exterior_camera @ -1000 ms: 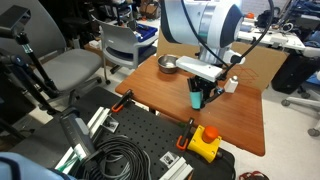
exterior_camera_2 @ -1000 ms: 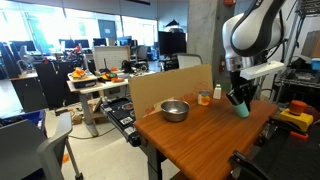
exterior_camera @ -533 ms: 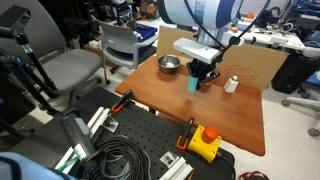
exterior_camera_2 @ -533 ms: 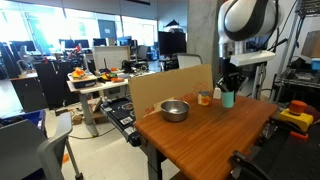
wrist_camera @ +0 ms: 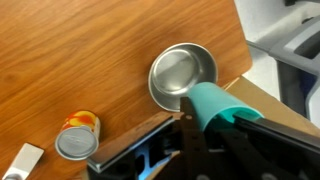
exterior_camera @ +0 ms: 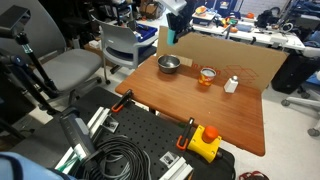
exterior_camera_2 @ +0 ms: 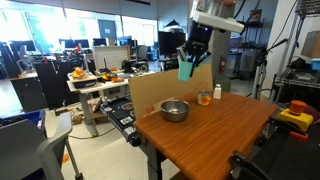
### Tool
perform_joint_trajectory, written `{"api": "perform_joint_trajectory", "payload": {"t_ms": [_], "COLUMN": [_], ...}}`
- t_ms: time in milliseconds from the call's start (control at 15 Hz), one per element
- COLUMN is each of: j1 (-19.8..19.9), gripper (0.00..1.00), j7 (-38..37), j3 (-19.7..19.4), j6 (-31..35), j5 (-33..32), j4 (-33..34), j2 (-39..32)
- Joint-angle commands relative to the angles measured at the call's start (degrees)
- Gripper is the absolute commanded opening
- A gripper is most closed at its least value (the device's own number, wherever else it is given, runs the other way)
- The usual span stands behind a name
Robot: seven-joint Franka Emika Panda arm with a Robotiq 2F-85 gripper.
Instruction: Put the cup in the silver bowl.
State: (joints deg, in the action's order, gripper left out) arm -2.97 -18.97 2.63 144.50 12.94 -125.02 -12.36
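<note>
I will next move my gripper down into the silver bowl's open middle to release the teal cup, because the cup is still high above the empty bowl.
My gripper is shut on the teal cup and holds it high in the air. In the wrist view the cup's base overlaps the lower right edge of the silver bowl, which sits empty on the wooden table far below. In both exterior views the cup hangs well above the bowl, roughly over it. The gripper comes down from the top of the view.
A metal can with an orange label and a small white bottle stand beside the bowl. A cardboard wall lines the table's back edge. A yellow button box sits at the table's near corner.
The gripper has risen with the cup and moved across the table from near the white bottle and can to high above the silver bowl.
</note>
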Motion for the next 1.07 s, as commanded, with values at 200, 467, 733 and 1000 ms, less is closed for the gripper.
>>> {"api": "perform_joint_trajectory", "payload": {"t_ms": [200,467,733,1000], "j1": [-1.69,-2.84,-5.35,-7.79], "gripper": [0.01,0.01,0.01,0.01], "j7": [-5.9,-8.65,-10.76,-13.03], "j3": [-0.4,-1.97,-3.89,-5.65], "j6": [1.01,-0.19,-0.83,-1.21], "j5": [1.51,-0.4,-2.85,-5.21], "j4": [12.05,16.67,18.95,20.77], "j2": [-10.96,-17.25,-21.62,-24.49]}}
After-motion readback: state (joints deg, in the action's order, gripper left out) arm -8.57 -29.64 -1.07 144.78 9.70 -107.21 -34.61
